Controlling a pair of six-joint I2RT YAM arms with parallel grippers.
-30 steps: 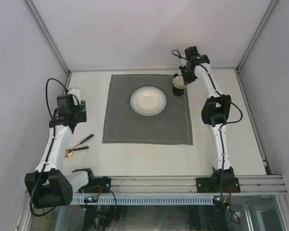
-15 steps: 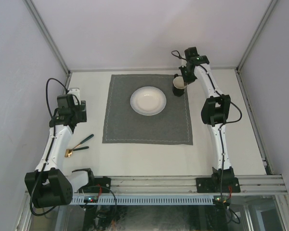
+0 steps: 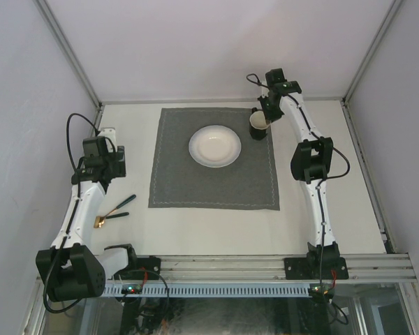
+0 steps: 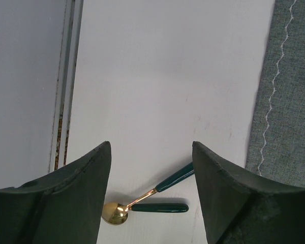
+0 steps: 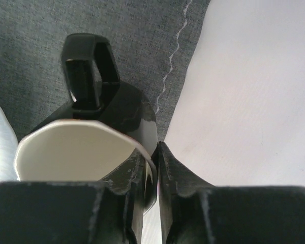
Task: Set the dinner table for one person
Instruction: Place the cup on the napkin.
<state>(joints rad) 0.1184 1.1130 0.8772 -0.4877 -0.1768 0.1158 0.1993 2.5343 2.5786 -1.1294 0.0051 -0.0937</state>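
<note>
The spoon's green handle slants clear of the other one, so the robot will pull its left gripper back, turn it and lower it to close near that handle's outer end (image 3: 129, 199) (image 4: 185, 172).
A black mug (image 3: 258, 125) with a white inside stands at the far right corner of the grey mat (image 3: 195, 183) on the dinner table (image 3: 216, 230). My right gripper (image 3: 265, 116) is shut on the mug's (image 5: 123, 104) rim, one finger inside the wall and one outside (image 5: 155, 148). A white plate (image 3: 214, 146) lies on the mat left of the mug. My left gripper (image 3: 106, 165) hangs open (image 4: 151, 152) above bare tabletop. Two green-handled utensils (image 3: 117, 207) lie crossed below it, one a gold spoon (image 4: 115, 213).
Aluminium rails (image 3: 265, 267) edge the table, and grey walls close in on three sides. The mat's stitched edge (image 4: 274, 86) runs along the right of the left wrist view. The left side rail (image 4: 66, 91) stands close to the left gripper.
The right gripper and the mug have shifted very slightly to the left. The left arm has not moved.
</note>
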